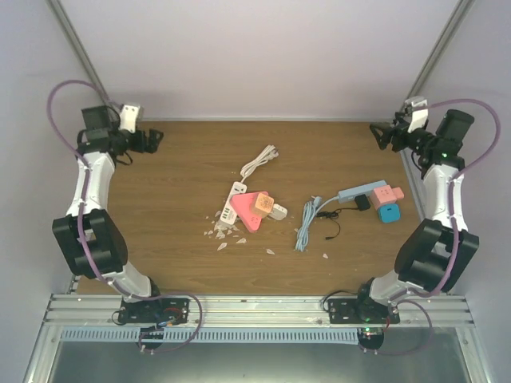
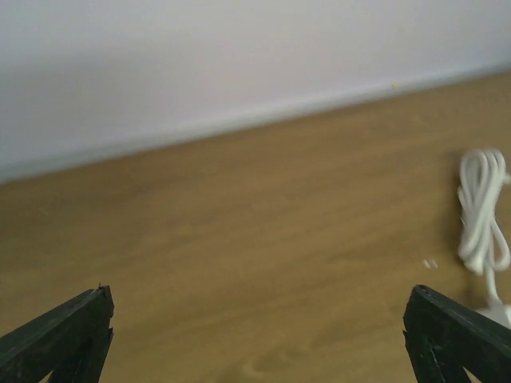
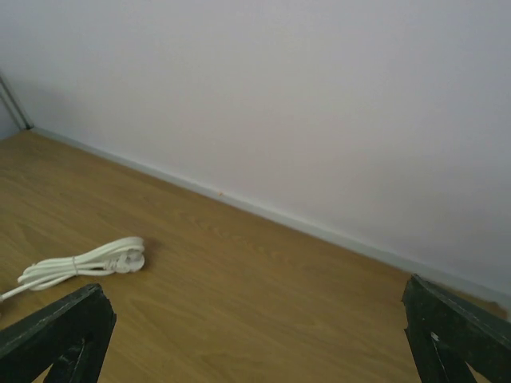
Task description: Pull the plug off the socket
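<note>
My right gripper lowers back and across onto the white plug [image 1: 278, 212] next, since the plug lies below it and to its left in the top view.
A white socket strip [image 1: 234, 203] lies mid-table with a pink triangular plug [image 1: 252, 211], an orange cube adapter [image 1: 265, 203] and a white plug [image 1: 278, 212] on it. To the right, a light-blue socket strip [image 1: 361, 190] carries a pink adapter [image 1: 387, 194], with a blue cube [image 1: 389, 212] and a black plug [image 1: 362, 203] against it. My left gripper [image 1: 155, 137] [image 2: 257, 295] hangs open at the far left corner, nothing between its fingers. My right gripper [image 1: 375, 132] [image 3: 255, 287] is open at the far right corner, also empty. Both are far from the strips.
A coiled white cord [image 1: 259, 162] [image 2: 483, 211] [image 3: 80, 263] runs back from the white strip. A light-blue cord bundle [image 1: 306, 223] and a thin black cord [image 1: 331, 231] lie between the strips. Small white scraps [image 1: 219, 233] dot the wood. The back wall [image 3: 319, 96] stands close behind both grippers.
</note>
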You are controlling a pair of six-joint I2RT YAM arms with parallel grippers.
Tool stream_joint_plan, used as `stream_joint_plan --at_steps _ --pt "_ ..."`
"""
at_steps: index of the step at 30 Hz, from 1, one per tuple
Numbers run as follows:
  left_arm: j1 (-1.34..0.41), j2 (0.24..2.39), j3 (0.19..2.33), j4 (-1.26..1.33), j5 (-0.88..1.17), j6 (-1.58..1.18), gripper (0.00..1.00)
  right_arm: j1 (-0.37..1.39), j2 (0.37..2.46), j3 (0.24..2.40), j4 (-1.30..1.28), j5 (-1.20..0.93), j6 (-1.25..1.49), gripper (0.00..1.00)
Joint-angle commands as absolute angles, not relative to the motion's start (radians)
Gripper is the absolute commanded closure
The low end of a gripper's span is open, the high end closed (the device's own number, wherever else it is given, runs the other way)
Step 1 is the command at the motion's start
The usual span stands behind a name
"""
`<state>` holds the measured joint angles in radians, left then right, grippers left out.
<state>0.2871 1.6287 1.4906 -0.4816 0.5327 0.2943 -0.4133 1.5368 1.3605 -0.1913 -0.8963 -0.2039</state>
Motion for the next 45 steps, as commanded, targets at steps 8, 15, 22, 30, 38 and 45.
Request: stream_joint_plan --at_steps 8,15,22,30,38,45 --pt "0.092 1.441 1.109 -0.491 0.484 0.378 0.01 -0.325 1.485 1.229 -0.3 -0.873 -0.243 0.0" --pt "-0.096 1.331 0.905 -0.517 0.45 0.463 0.01 -0.249 1.452 1.17 -0.361 -0.859 -0.301 0.0" --pt "-0.266 1.277 0.757 -0.505 0.424 0.549 0.01 -0.143 1.408 1.094 -0.404 -0.841 -0.4 0.0" --pt "-0.361 1.316 0.694 -0.453 0.433 0.612 0.06 0.063 1.371 0.991 -0.452 -0.769 -0.538 0.01" --pt "-0.374 1.342 0.761 -0.426 0.493 0.666 0.09 0.261 1.41 0.905 -0.432 -0.655 -0.619 0.03" --pt "-0.376 1.385 0.863 -0.428 0.659 0.775 0.09 0.352 1.482 0.864 -0.363 -0.573 -0.629 0.13"
